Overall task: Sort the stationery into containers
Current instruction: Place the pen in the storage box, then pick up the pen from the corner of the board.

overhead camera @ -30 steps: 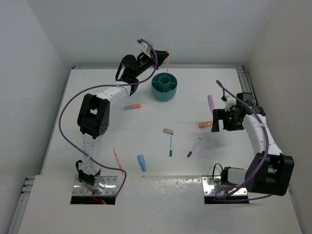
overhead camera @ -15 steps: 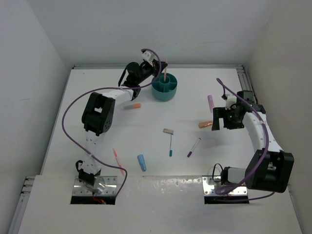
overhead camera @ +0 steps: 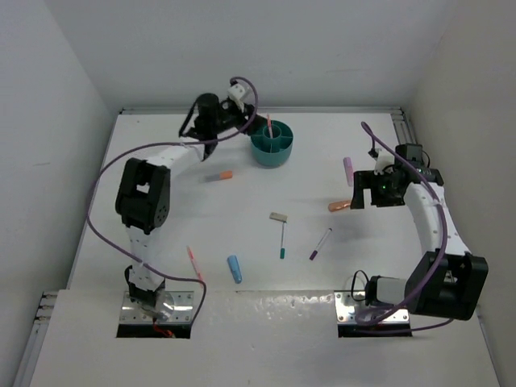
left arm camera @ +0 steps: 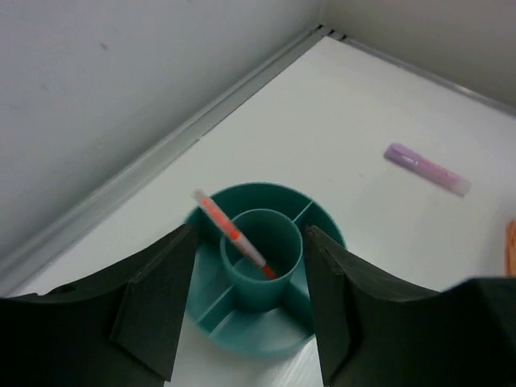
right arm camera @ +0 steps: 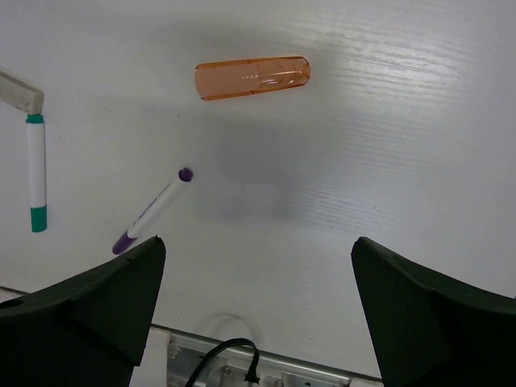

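My left gripper is by the cup, far from the loose red pen, which is nearer my base, so I will swing back from the cup (overhead camera: 272, 143) and lower onto the loose red pen's middle (overhead camera: 195, 263).
The round teal cup (overhead camera: 272, 143) (left arm camera: 211, 298) stands at the back of the table. A thin red pen (left arm camera: 232, 233) (overhead camera: 268, 125) leans in its central tube, touched by nothing. My left gripper (left arm camera: 250, 235) (overhead camera: 248, 122) hovers just left of and above the cup, jaws apart on either side of the tube, holding nothing. My right gripper (right arm camera: 258, 246) (overhead camera: 360, 196) is wide open over the table, just right of an orange cylinder (right arm camera: 252, 77) (overhead camera: 339, 205). A lilac cylinder (overhead camera: 348, 170) (left arm camera: 426, 168) lies behind it.
Mid-table lie a grey block (overhead camera: 278, 217) (right arm camera: 18, 91), a teal-ended pen (overhead camera: 282, 240) (right arm camera: 35, 172) and a purple-ended pen (overhead camera: 320, 243) (right arm camera: 153, 208). Near the front left are a blue cylinder (overhead camera: 234, 268) and a red pen (overhead camera: 194, 263). A short orange-tipped piece (overhead camera: 219, 175) lies by the left arm.
My left gripper lowered the red pen into the cup's central tube, opened and let it go, then drew back slightly to the left. The right arm barely moved.
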Controlling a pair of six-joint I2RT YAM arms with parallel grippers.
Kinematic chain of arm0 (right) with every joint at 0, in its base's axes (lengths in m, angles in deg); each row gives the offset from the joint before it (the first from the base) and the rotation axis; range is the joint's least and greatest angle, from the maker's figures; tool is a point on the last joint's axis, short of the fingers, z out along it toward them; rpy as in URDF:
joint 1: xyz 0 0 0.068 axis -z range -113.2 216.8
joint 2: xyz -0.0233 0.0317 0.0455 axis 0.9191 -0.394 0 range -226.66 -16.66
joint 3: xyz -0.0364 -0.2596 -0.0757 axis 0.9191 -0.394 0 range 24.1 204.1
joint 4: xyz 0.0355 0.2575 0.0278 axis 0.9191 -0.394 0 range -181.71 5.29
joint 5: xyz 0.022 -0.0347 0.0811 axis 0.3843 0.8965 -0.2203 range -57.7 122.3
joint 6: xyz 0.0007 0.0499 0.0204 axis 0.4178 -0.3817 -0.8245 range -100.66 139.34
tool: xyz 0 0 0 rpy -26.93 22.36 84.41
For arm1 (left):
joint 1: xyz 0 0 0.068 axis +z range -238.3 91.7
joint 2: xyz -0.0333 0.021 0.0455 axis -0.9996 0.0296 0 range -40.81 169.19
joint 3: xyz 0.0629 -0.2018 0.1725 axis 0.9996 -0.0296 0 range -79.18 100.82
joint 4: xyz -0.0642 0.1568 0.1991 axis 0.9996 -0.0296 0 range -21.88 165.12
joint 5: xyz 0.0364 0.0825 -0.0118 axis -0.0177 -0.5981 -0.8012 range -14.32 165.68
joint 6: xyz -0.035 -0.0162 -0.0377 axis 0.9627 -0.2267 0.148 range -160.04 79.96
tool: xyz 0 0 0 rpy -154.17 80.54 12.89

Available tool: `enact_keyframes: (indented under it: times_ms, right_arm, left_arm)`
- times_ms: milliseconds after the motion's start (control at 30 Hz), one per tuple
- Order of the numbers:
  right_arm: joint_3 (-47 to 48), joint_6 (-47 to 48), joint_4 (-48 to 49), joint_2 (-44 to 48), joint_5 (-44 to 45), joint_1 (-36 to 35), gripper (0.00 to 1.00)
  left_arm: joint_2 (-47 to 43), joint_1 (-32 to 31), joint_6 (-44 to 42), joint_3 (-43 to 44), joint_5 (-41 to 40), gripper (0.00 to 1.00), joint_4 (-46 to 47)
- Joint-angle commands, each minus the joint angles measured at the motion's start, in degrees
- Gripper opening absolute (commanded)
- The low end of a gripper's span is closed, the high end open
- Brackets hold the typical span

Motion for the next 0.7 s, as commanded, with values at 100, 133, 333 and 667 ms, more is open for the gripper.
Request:
enact_keyframes:
  times_ms: [100, 133, 333, 667]
  right_arm:
    - [-1.1, 2.6, -3.7, 6.3, -8.3, 1.7, 0.95]
    - [-2.0, 2.8, -3.9, 7.2, -9.3, 1.7, 0.95]
    - [-5.3, 3.0, -7.2, 10.7, -12.1, 1.7, 0.94]
    - [-4.6, 3.2, -10.3, 12.9, -12.2, 1.7, 0.92]
  left_arm:
    - [-20.6, 8.9, -52.9, 5.7, 23.6, 0.51, -58.4]
    - [-22.6, 10.3, -59.8, 3.8, 23.5, 0.49, -65.2]
    - [-34.4, 11.5, -109.7, -12.9, 11.4, 0.47, -106.0]
    - [-51.0, 6.5, -131.5, -41.2, -2.6, 0.38, -103.2]
